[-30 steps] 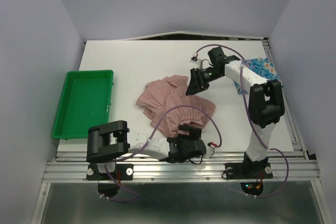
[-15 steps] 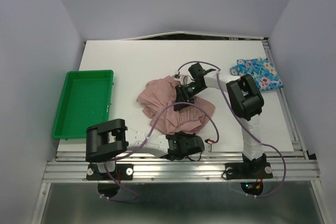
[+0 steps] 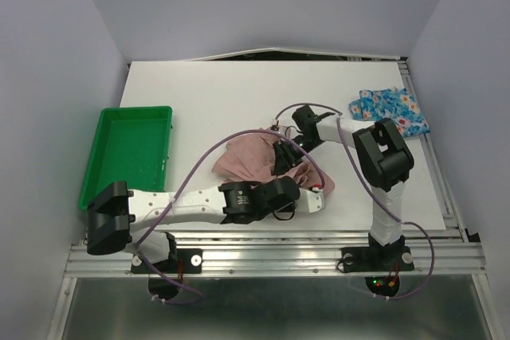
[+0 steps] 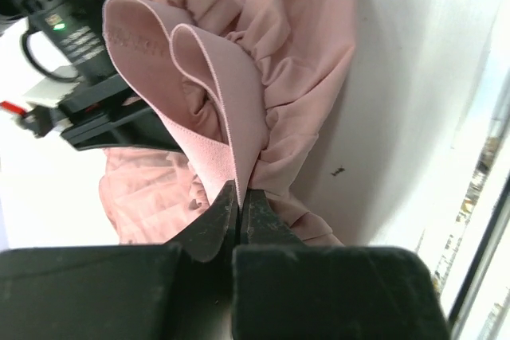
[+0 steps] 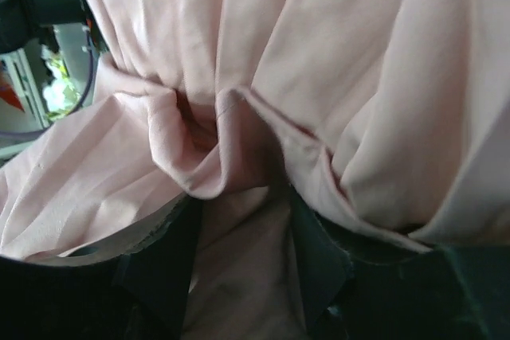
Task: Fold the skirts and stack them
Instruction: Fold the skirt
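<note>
The skirt lies bunched. My left gripper carries the smooth waistband outward next, away from the metal frame bar, to release it by the skirt's far side (image 3: 265,146).
The dusty-pink pleated skirt (image 3: 249,155) lies bunched at the table's middle. My left gripper (image 3: 293,193) holds up its near right edge. In the left wrist view this gripper (image 4: 239,195) is shut on the pink skirt's smooth waistband (image 4: 209,77), which loops up from the fingertips. My right gripper (image 3: 281,157) presses into the skirt from behind. In the right wrist view its fingers (image 5: 163,264) stand apart, open, with pink cloth (image 5: 239,61) lying between them (image 5: 239,256). The blue flowered skirt (image 3: 390,111) lies at the back right, away from both grippers.
A green plastic tray (image 3: 103,166) sits at the table's left side. The metal frame rail (image 3: 279,256) runs along the near edge, just in front of my left gripper. The right arm's elbow (image 3: 382,153) stands between the two skirts.
My left gripper has shut on the pink waistband and has lifted well above the table. My right gripper came from the back right down into the pink skirt.
</note>
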### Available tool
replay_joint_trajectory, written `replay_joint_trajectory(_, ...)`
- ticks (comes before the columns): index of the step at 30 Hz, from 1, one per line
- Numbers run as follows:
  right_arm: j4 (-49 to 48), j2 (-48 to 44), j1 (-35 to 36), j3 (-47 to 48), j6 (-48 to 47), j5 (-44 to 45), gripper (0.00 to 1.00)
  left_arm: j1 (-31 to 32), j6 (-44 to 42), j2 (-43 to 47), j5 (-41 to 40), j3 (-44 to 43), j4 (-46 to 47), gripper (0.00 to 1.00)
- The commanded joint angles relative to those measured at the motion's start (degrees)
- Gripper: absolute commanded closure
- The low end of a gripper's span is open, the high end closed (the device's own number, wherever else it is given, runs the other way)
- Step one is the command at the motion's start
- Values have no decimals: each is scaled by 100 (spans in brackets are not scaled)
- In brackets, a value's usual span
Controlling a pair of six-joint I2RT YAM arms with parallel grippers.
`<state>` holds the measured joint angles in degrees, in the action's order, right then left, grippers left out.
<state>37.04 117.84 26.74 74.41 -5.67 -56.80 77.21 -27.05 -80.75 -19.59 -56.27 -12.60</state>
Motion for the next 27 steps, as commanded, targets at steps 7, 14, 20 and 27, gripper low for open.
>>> replay_joint_trajectory(7,787,89,50,2450,-321,740,39,-13,-90,841,1862,-121,-489,100)
replay_joint_trajectory(14,691,1336,50,3965,-92,679,39,-92,-29,877,2285,-200,-603,100)
replay_joint_trajectory(20,691,1822,50,3259,-136,318,53,-724,121,877,2539,-314,-594,100)
replay_joint_trajectory(27,331,1523,103,2315,-4,-59,68,-1392,-63,684,2469,-613,-419,100)
